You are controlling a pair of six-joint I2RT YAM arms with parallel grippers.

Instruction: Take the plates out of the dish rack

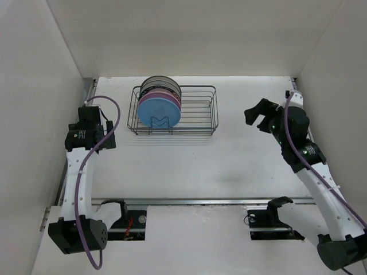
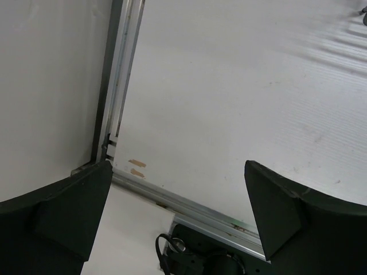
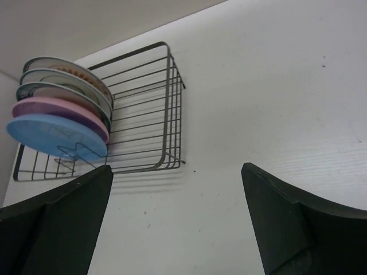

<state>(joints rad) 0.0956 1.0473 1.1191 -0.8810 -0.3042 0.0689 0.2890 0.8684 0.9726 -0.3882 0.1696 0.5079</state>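
Note:
The light blue plate stands to the left of my right gripper in the top view, so my right gripper needs to swing over the rack's empty end onto the light blue plate's facing rim [image 1: 179, 112] [image 3: 104, 150].
The dish rack [image 1: 198, 109], a dark wire basket, stands at the back centre of the table. Several plates stand on edge in its left end: a light blue plate [image 1: 157, 113] in front, a pink plate [image 1: 166, 98] behind it, then paler ones. The right wrist view shows the rack [image 3: 152, 109], the blue plate [image 3: 51, 134] and the pink plate [image 3: 57, 110] ahead to the left. My right gripper [image 1: 258, 119] [image 3: 176, 172] hangs open to the right of the rack, apart from it. My left gripper [image 1: 97, 133] [image 2: 178, 172] is open to the left of the rack, over bare table.
White walls close in the table at the left, back and right. A metal rail [image 1: 200, 200] runs along the near edge and another rail [image 2: 117, 86] along the left side. The left arm's base [image 2: 200, 258] shows below the left gripper.

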